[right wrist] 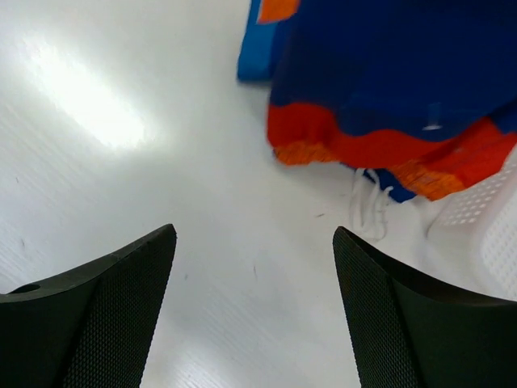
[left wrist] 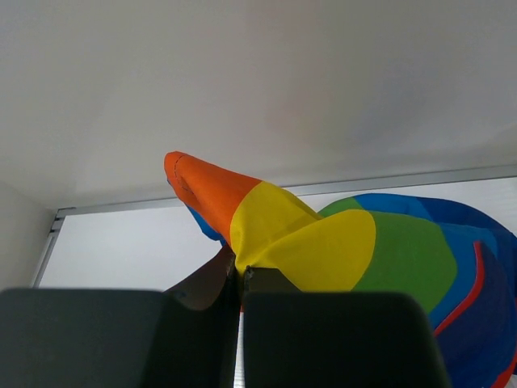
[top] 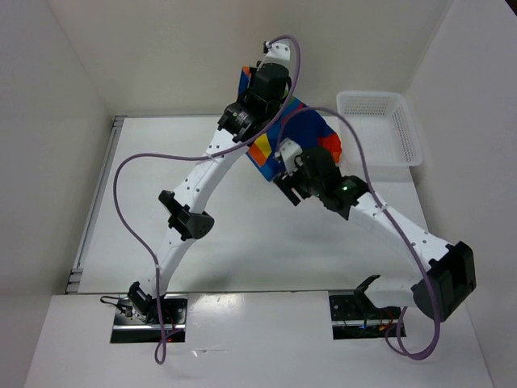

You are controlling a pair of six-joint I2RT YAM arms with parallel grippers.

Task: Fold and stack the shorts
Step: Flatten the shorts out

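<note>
The red hem's near corner (right wrist: 287, 147) lies outward of my right gripper and below it and sticks out free. My right gripper will next lower its open fingers outward onto it.
The rainbow-striped shorts (top: 313, 128) hang lifted over the far middle of the table, between the two arms. My left gripper (top: 245, 78) is raised at their far left corner. In the left wrist view it (left wrist: 240, 271) is shut on a yellow and orange fold of the shorts (left wrist: 363, 250), which drape away to the right. My right gripper (top: 283, 186) hovers low by the shorts' near edge. In the right wrist view it (right wrist: 254, 229) is open over bare table, with the shorts' red and blue hem (right wrist: 388, 73) and white drawstring (right wrist: 367, 198) just beyond its fingertips.
A white mesh basket (top: 408, 133) stands at the far right of the table, close beside the shorts; its corner (right wrist: 493, 218) shows at the right of the right wrist view. White walls enclose the table on the left, far and right sides.
</note>
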